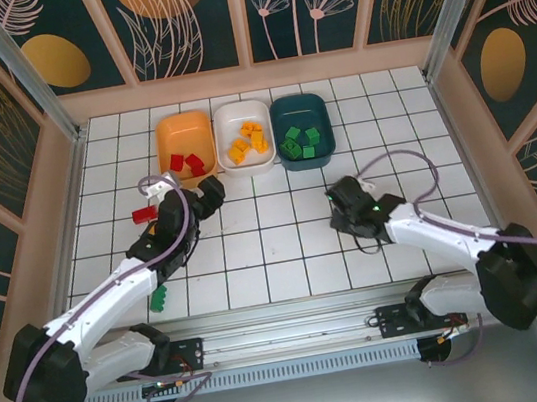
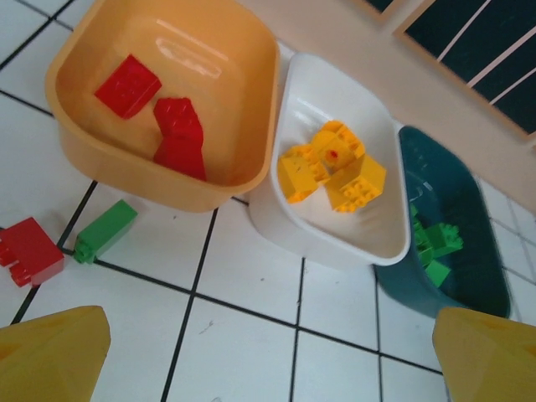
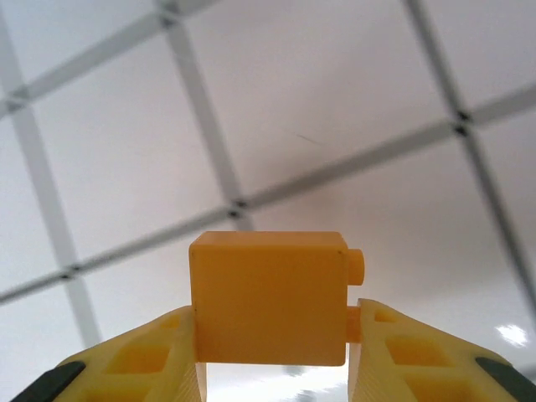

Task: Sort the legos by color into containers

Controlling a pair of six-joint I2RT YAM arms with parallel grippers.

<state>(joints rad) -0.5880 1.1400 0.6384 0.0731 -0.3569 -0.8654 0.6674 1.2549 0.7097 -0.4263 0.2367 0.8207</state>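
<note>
The white container (image 1: 244,138) already holds the yellow legos, so I will lift my right gripper and carry its yellow-orange lego outward over that container to let it go.
My right gripper (image 3: 272,352) is shut on a yellow-orange lego (image 3: 268,293), held just above the white tiles. From above, that gripper (image 1: 340,212) sits right of the table's centre. My left gripper (image 1: 209,192) stands open below the orange container (image 1: 182,120); its yellow fingertips (image 2: 50,356) frame bare tile. The orange container (image 2: 126,163) holds red legos (image 2: 177,126), the white container (image 2: 310,234) holds yellow legos (image 2: 335,167), and the teal container (image 2: 410,280) holds green legos (image 2: 435,243). A loose green lego (image 2: 105,230) and a red lego (image 2: 29,249) lie in front of the orange container.
Another green lego (image 1: 159,299) lies beside the left arm near the front edge. A red lego (image 1: 143,215) rests left of the left gripper. The white container (image 1: 240,110) and teal container (image 1: 296,103) line the back row. Patterned walls enclose the table.
</note>
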